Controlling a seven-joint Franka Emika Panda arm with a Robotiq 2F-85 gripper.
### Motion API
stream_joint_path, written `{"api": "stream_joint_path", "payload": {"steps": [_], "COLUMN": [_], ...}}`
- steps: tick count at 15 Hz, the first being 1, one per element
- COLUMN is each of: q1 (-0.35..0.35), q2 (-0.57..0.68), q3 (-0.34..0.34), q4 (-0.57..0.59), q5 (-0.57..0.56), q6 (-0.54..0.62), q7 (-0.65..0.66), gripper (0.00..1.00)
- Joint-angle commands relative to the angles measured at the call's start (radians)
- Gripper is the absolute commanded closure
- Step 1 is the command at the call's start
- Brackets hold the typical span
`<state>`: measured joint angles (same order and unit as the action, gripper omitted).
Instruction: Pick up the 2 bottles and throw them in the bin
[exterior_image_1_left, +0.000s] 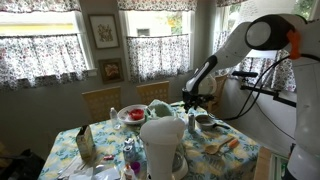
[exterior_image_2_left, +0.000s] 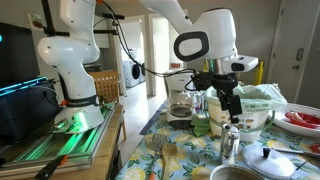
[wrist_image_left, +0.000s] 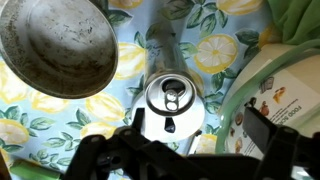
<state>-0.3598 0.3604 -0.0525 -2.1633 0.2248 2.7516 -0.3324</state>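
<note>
My gripper moves down and eases left in the wrist view next, around the silver can's pull-tab top (exterior_image_2_left: 232, 129) (wrist_image_left: 172, 96), since that top sits off-centre between the open fingers.
A pale silver can with a pull-tab top (wrist_image_left: 172, 100) stands upright on the lemon-print tablecloth, right under my gripper in the wrist view. It also shows in an exterior view (exterior_image_2_left: 231, 146). My gripper (wrist_image_left: 200, 116) is open and empty, with one finger on each side above the can's top, not touching it. In both exterior views the gripper (exterior_image_2_left: 232, 106) (exterior_image_1_left: 192, 103) hangs just above the can. A small white bottle with an orange top (exterior_image_1_left: 128, 153) seems to stand near the table's front. A food-scraps bin is clearly in view.
A metal bowl (wrist_image_left: 58, 50) lies beside the can, and a green-rimmed labelled container (wrist_image_left: 285, 95) is on its other side. A clear plastic bottle (exterior_image_2_left: 202, 120), a big white coffee maker (exterior_image_2_left: 180, 100) and a pot lid (exterior_image_2_left: 272, 160) crowd the table.
</note>
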Motion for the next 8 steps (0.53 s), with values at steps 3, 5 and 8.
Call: {"api": "stream_joint_path", "payload": {"steps": [3,5,8], "q1": [-0.057,-0.045,-0.028], "q2": [0.060,0.074,0.101], "q3": [0.035,0.018,0.006], "q4": [0.036,0.038,0.052], "q5": [0.029,0.000,-0.038], "q6": [0.019,0.027,0.036], "q7": [-0.092,-0.082,-0.066], "gripper": [0.00,0.00,0.00]}}
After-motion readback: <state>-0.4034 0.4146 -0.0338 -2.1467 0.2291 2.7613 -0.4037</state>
